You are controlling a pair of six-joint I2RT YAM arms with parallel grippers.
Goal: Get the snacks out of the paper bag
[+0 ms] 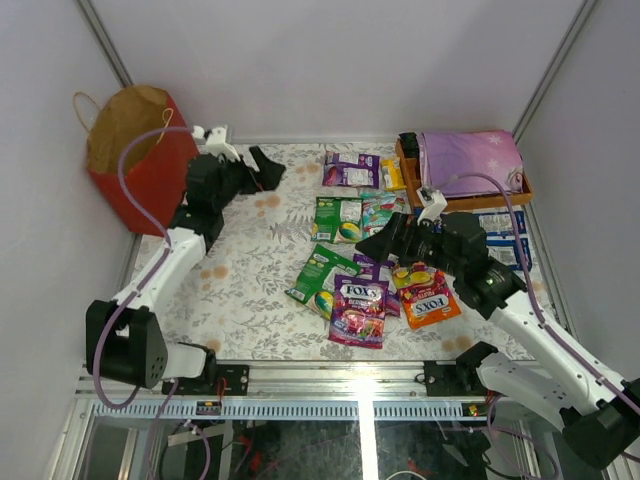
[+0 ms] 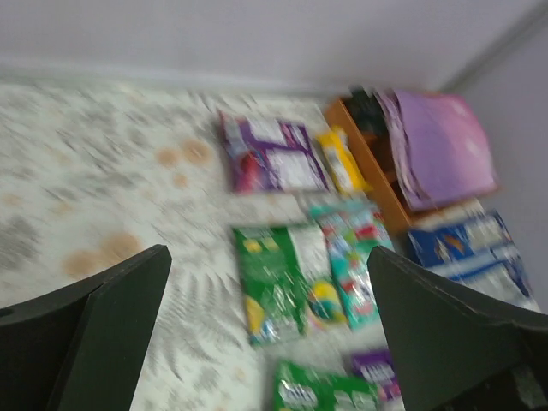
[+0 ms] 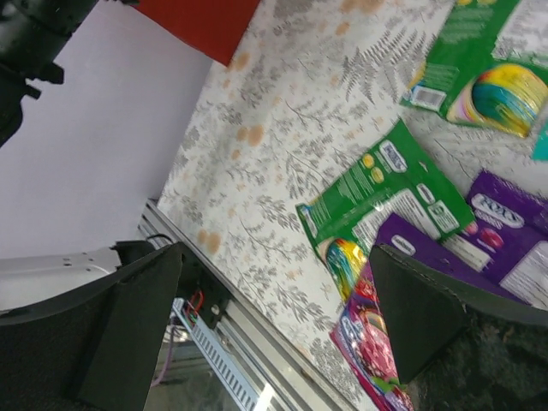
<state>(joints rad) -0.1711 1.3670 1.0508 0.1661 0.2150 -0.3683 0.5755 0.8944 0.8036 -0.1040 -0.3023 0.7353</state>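
My left gripper moves down and back next onto the near green packet's bag-side edge (image 1: 303,272), which lies below and back from it, clear of the purple FOX'S packet (image 1: 360,310).
The red paper bag (image 1: 140,165) stands open at the far left; a corner of it shows in the right wrist view (image 3: 201,21). Snacks lie spread on the table: a purple packet (image 1: 352,170) (image 2: 270,163), a green one (image 1: 338,218) (image 2: 278,278), a teal one (image 1: 380,210) (image 2: 347,257), another green one (image 1: 322,280) (image 3: 385,188), a purple FOX'S packet (image 1: 360,310) (image 3: 368,334) and an orange FOX'S packet (image 1: 428,298). My left gripper (image 1: 268,172) (image 2: 267,253) is open and empty, just right of the bag. My right gripper (image 1: 383,240) (image 3: 276,250) is open and empty above the packets.
An orange-brown wooden tray (image 1: 410,170) (image 2: 368,163) at the far right holds a folded purple cloth (image 1: 470,155) (image 2: 445,145). Blue-and-white packs (image 1: 505,235) (image 2: 471,248) lie in front of it. A yellow packet (image 1: 392,173) lies by the tray. Walls close in on both sides.
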